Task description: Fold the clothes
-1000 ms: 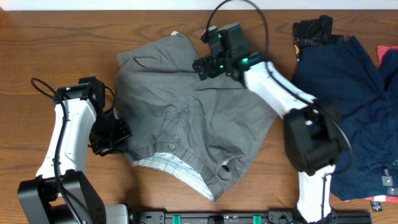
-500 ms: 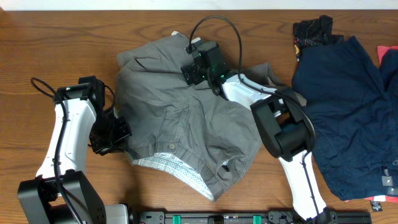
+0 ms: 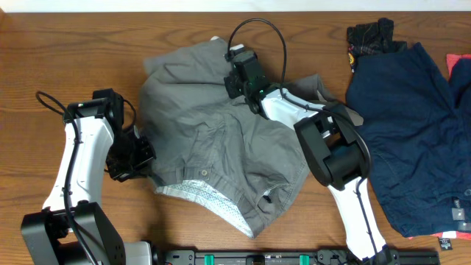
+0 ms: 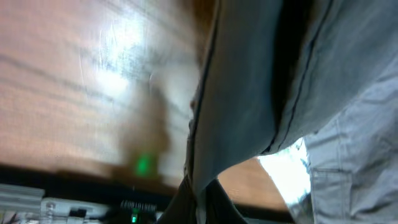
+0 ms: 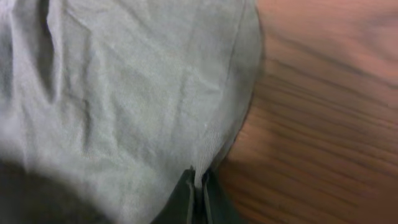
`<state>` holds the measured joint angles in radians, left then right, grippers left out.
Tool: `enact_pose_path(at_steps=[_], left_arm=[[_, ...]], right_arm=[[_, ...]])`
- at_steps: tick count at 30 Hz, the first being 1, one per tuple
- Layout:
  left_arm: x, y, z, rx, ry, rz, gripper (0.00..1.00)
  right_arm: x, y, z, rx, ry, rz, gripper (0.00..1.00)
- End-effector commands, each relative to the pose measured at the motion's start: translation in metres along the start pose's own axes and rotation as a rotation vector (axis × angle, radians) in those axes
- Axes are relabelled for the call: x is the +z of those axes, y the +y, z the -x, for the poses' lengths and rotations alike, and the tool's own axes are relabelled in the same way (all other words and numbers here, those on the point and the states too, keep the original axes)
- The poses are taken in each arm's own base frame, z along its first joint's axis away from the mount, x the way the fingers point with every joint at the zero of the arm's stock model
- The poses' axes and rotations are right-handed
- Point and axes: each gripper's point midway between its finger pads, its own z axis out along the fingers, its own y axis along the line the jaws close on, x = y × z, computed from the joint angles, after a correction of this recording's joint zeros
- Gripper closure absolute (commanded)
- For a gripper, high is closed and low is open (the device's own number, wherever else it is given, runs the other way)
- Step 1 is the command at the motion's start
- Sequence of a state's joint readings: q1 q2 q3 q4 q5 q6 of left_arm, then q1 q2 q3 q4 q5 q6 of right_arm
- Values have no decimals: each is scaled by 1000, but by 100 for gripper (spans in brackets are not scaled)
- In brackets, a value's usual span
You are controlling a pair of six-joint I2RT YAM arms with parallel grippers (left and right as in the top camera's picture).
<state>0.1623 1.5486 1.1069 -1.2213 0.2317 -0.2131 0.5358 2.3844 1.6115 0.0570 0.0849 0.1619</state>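
The shorts (image 3: 221, 147) lie crumpled near the table's front edge. Next, my left gripper therefore draws the fold of the shorts outward onto bare wood (image 3: 128, 79) beside their far part and releases it.
The clothes, a pair of olive-grey shorts (image 3: 221, 147), lie crumpled in the middle of the table. Their pale patterned waistband lining (image 3: 206, 197) and button (image 3: 204, 172) face the front edge. My left gripper (image 3: 140, 157) is at the shorts' left edge and is shut on a fold of the cloth. In the left wrist view the grey fabric (image 4: 249, 81) runs up from between the pinched fingers of this gripper (image 4: 200, 202). My right gripper (image 3: 234, 73) sits on the shorts' far part. In the right wrist view this gripper (image 5: 198, 186) is shut on the hem of the shorts (image 5: 124, 93), beside bare wood.
A large navy garment (image 3: 412, 125) is spread at the right, with a dark patterned one (image 3: 372, 37) behind it and something red (image 3: 460, 70) at the right edge. A black rail (image 3: 257, 258) runs along the front edge.
My right gripper has swung left across the far side of the shorts and closed on their hem, nudging the far edge. The left arm has stayed put, still gripping.
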Motion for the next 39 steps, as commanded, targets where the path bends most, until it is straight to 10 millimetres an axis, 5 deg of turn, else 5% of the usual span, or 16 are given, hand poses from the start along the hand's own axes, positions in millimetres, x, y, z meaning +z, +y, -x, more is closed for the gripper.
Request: enact_pose_path(at_steps=[1,5,12,16,19,20,21,23,26,32,39], left_arm=[[0,-3,12,-2,-48,-10,94],[-3,-12,42,21,-171,-46,94],[-39,-43,128,89,-557,-159,94],[-89,-66,176,139,-830,-239,94],[-125,-77,194,162,-967,-279,94],[-134,-79,197,166,-991,-286,91],[-139,-80,197,168,-998,-289,74],[-133,-78,192,160,-955,-277,25],[-98,-64,168,128,-784,-225,2],[-36,-47,70,66,-291,-206,2],[-20,-34,-12,-1,50,-169,2]], right_arm=[[-34,-71,48,86,-85,-244,97],[-73,-126,59,127,-40,-369,96],[-131,-203,35,243,130,-495,94],[-161,-224,31,282,176,-510,71],[-179,-226,35,255,193,-496,52],[-188,-226,36,257,199,-498,48],[-196,-226,36,259,208,-500,47],[-213,-222,32,263,243,-489,44],[-236,-213,18,279,325,-446,31],[-275,-189,-36,369,589,-331,18],[-303,-178,-78,601,776,-233,11]])
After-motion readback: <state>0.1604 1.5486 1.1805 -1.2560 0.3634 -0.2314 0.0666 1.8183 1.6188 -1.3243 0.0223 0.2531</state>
